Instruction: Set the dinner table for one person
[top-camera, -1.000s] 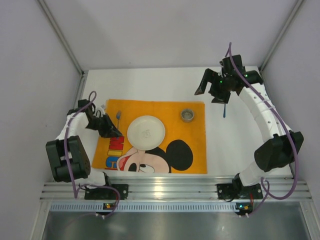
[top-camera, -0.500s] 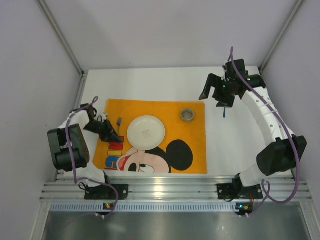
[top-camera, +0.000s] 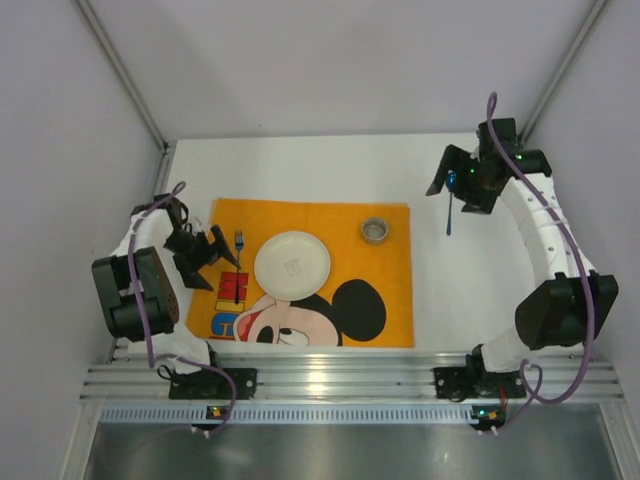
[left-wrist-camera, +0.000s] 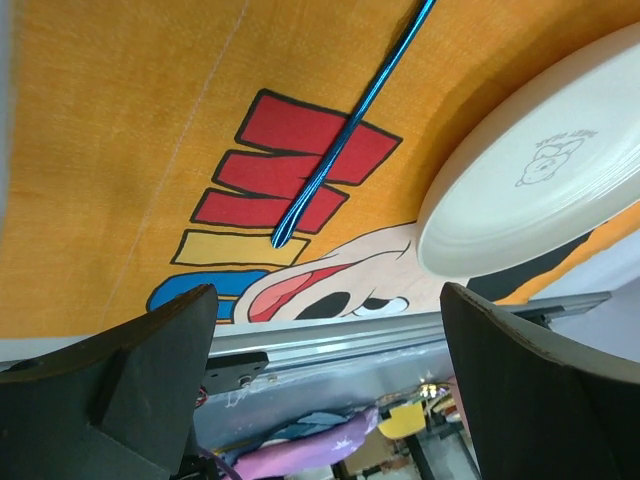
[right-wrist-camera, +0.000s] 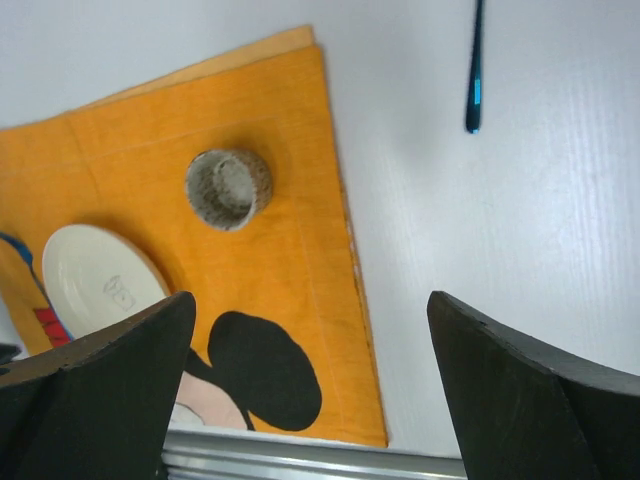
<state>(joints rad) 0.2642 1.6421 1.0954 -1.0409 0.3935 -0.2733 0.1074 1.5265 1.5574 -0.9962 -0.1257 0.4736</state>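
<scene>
I should move my right gripper outward and lower it onto the neck of the dark blue spoon (top-camera: 450, 193) next, because the spoon lies on the bare tabletop farther out than its open fingers.
The white dinner table (top-camera: 300, 170) carries an orange Mickey Mouse placemat (top-camera: 390, 310). On the mat sit a white plate (top-camera: 291, 265) and a small grey cup (top-camera: 375, 231). A blue-handled fork (top-camera: 238, 268) lies flat on the mat just left of the plate. My left gripper (top-camera: 208, 262) stands open beside it, nothing between its fingers. The left wrist view shows the fork handle (left-wrist-camera: 340, 150) and the plate (left-wrist-camera: 540, 180) beyond the open left gripper (left-wrist-camera: 330, 400). A second blue utensil (top-camera: 449, 215) lies on bare table right of the mat. My right gripper (top-camera: 463, 183) hovers open at its far end.
The right wrist view shows the cup (right-wrist-camera: 229, 188), the plate (right-wrist-camera: 100, 280), the blue utensil (right-wrist-camera: 474, 80) and the mat's right edge (right-wrist-camera: 350, 300) ahead of the open right gripper (right-wrist-camera: 310, 400). A metal rail (top-camera: 340, 380) runs along the near table edge. Walls enclose both sides.
My left gripper has opened and let go of the fork, which now lies on the mat left of the plate. The right arm has shifted rightward.
</scene>
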